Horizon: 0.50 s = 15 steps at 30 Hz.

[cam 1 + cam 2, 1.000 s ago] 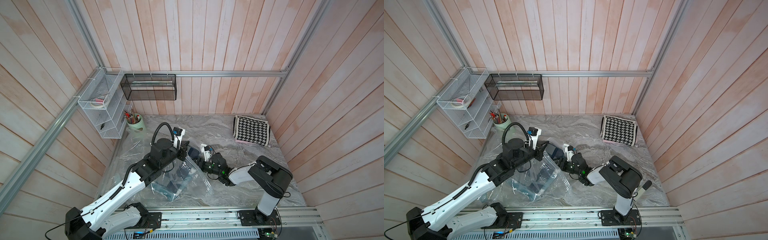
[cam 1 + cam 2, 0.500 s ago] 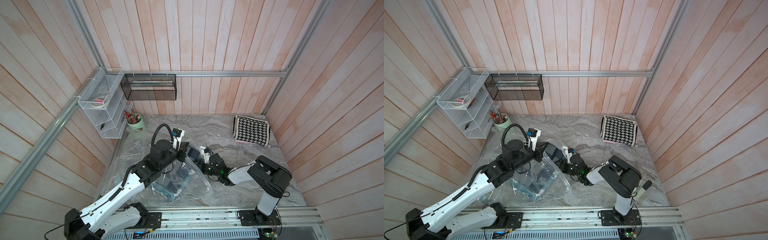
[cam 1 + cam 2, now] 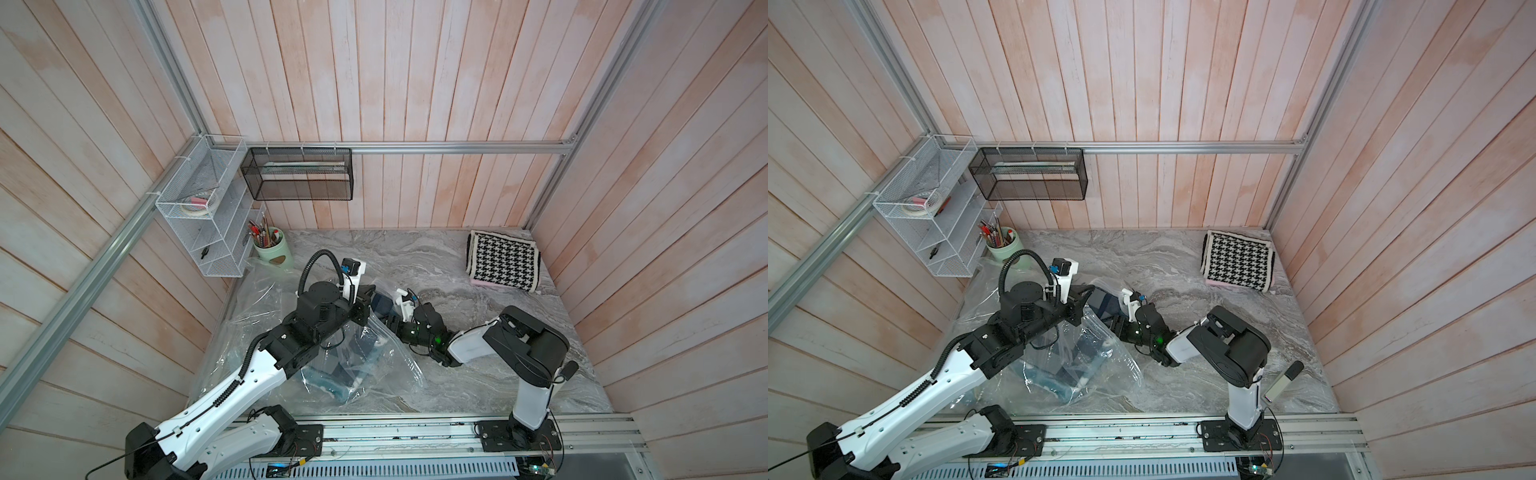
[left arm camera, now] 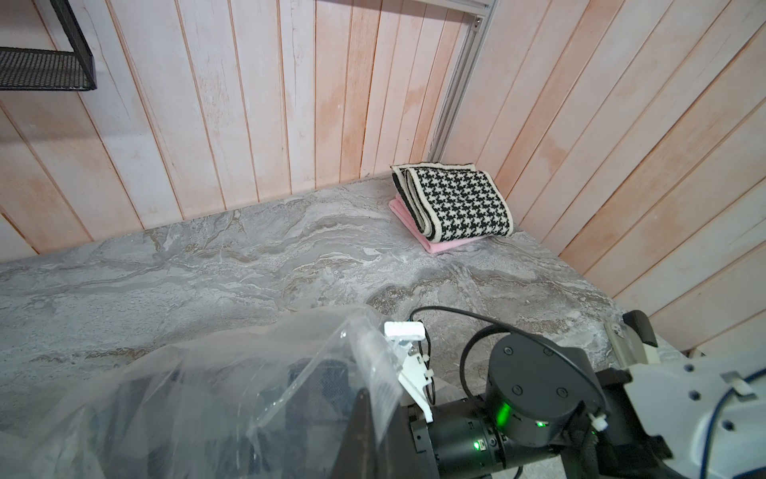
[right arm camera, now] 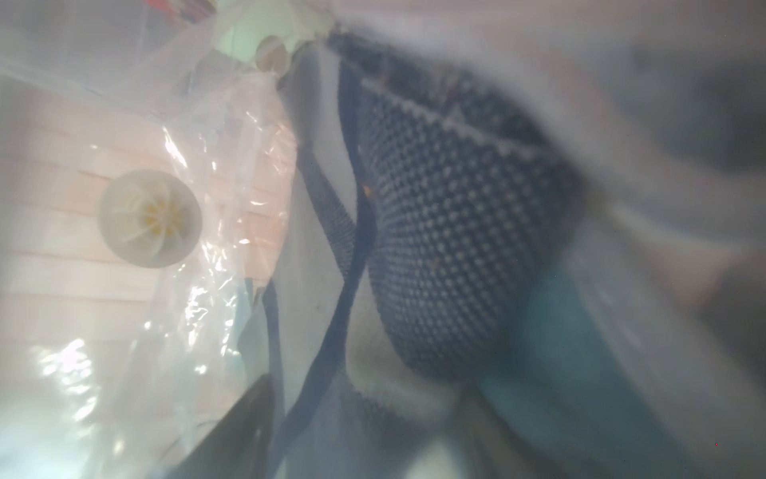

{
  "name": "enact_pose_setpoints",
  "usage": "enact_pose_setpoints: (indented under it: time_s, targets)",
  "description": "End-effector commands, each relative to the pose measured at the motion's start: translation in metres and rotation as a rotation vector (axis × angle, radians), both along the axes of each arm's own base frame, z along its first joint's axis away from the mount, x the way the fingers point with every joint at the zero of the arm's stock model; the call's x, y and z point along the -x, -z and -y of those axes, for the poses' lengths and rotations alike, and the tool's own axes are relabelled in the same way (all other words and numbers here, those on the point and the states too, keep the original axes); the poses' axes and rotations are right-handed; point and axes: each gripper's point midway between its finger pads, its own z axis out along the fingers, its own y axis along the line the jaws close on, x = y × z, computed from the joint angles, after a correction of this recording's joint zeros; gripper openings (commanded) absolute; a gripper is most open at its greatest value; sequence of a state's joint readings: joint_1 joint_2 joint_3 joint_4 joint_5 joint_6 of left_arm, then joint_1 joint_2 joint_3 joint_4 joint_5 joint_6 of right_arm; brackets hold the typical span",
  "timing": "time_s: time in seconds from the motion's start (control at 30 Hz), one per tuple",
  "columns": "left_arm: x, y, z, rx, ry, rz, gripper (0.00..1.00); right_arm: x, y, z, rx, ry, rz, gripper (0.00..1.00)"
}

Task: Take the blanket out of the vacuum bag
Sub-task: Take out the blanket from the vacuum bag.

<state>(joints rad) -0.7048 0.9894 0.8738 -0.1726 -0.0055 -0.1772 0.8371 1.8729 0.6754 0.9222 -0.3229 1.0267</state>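
I need to push my right gripper deeper through the bag's opening next and slightly outward onto the blanket's dark blue fold (image 3: 382,304) (image 5: 454,247), because that fold bulges toward its open fingers.
The clear crinkly vacuum bag (image 3: 374,365) (image 3: 1100,365) lies on the left half of the marble table. Its round white valve cap (image 5: 150,218) shows through the film. A dark blue, teal and white blanket (image 3: 382,306) (image 3: 1104,303) (image 5: 447,232) sits inside it, near the mouth. My left gripper (image 3: 365,298) (image 3: 1084,297) (image 4: 373,398) is shut on the bag's upper edge and holds the mouth raised. My right gripper (image 3: 390,322) (image 3: 1116,322) (image 5: 360,435) reaches into the mouth, its fingers apart with blanket fabric lying between them.
A folded houndstooth cloth (image 3: 503,262) (image 4: 456,203) rests on a pink one at the back right corner. A green cup of pens (image 3: 272,249), a white wire shelf (image 3: 199,216) and a black mesh basket (image 3: 299,174) stand at the back left.
My right gripper has edged a little further left into the bag's mouth. The left gripper keeps hold of the bag edge at nearly the same place.
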Motion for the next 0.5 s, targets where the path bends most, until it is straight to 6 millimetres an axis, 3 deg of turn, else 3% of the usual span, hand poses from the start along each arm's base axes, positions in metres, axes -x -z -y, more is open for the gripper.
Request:
enact_pose_setpoints:
  time_s: [0.0,0.47]
  targets:
    - [0.003,-0.012,-0.002,0.036,0.003,0.035,0.00,0.000,-0.011,-0.010,-0.021,-0.030,0.027,0.70]
    - [0.006,-0.009,-0.005,0.048,-0.001,0.028,0.00,-0.006,-0.013,-0.032,-0.105,-0.078,0.016,0.70]
